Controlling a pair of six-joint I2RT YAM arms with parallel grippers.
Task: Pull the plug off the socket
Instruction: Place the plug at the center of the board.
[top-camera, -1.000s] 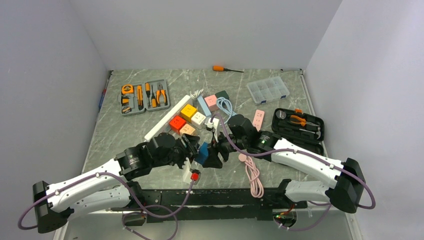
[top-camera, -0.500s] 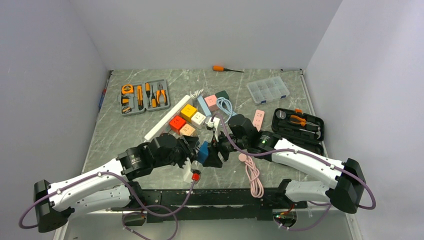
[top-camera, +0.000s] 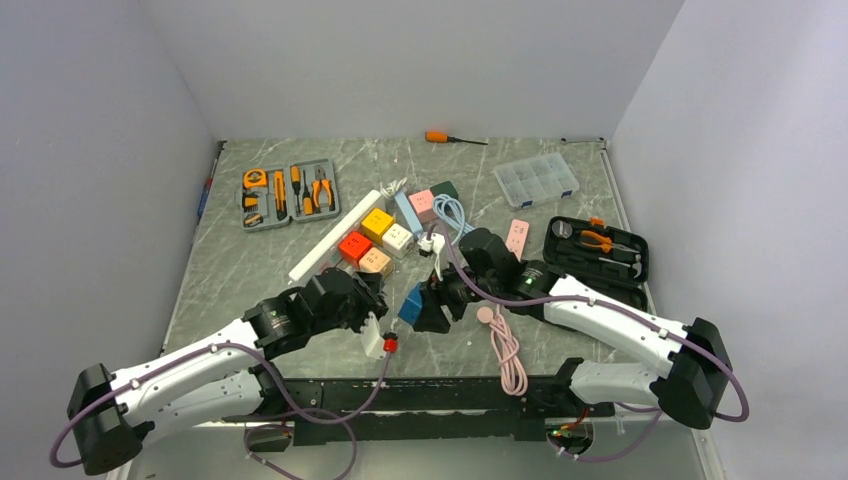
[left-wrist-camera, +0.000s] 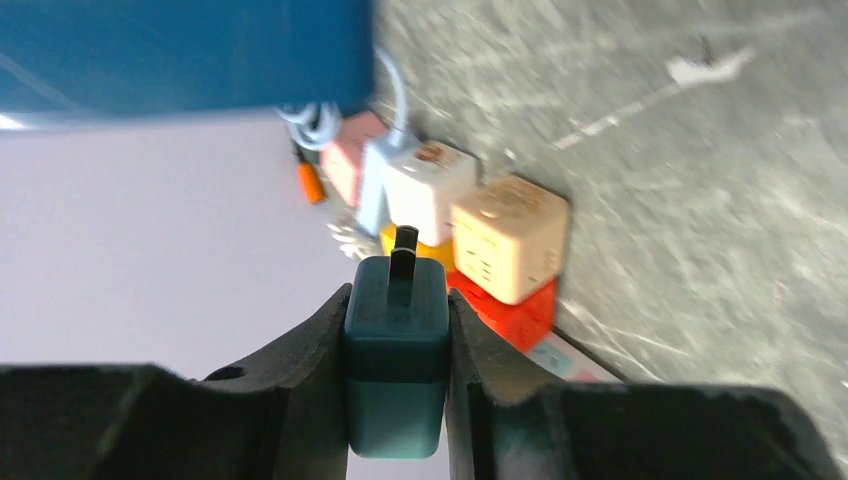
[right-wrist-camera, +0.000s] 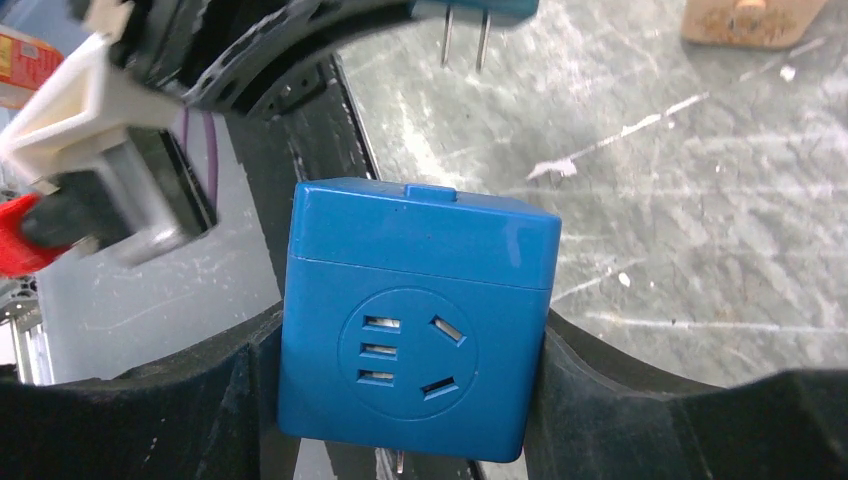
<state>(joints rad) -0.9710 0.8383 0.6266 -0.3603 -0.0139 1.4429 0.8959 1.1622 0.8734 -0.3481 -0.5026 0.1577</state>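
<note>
My left gripper moves down, back and to the right in the top view next, onto bare tabletop to release the plug, as the plug's pins are clear of the socket.
My right gripper (right-wrist-camera: 410, 350) is shut on a blue cube socket (right-wrist-camera: 415, 320), held above the table; its outlet face is empty. In the top view the socket (top-camera: 411, 303) hangs at the table's near middle, in the right gripper (top-camera: 424, 310). My left gripper (left-wrist-camera: 397, 300) is shut on a dark teal plug (left-wrist-camera: 397, 355) with its metal prong (left-wrist-camera: 404, 262) bare. The plug is apart from the socket (left-wrist-camera: 190, 50), which fills the top left of the left wrist view. The plug's two prongs (right-wrist-camera: 462, 40) show free at the top of the right wrist view. The left gripper (top-camera: 373, 287) is just left of the socket.
Coloured cube sockets lie behind: red (top-camera: 354, 245), yellow (top-camera: 377, 222), beige (top-camera: 377, 260), white (top-camera: 398, 238). A white power strip (top-camera: 335, 235), a grey tool case (top-camera: 288, 193), a black tool case (top-camera: 597, 252), a clear organiser (top-camera: 536, 180) and a pink cable (top-camera: 505, 345) surround them.
My left gripper has drawn back to the left with the plug, away from the blue socket, and a gap has opened between them. The right gripper has kept the socket almost still.
</note>
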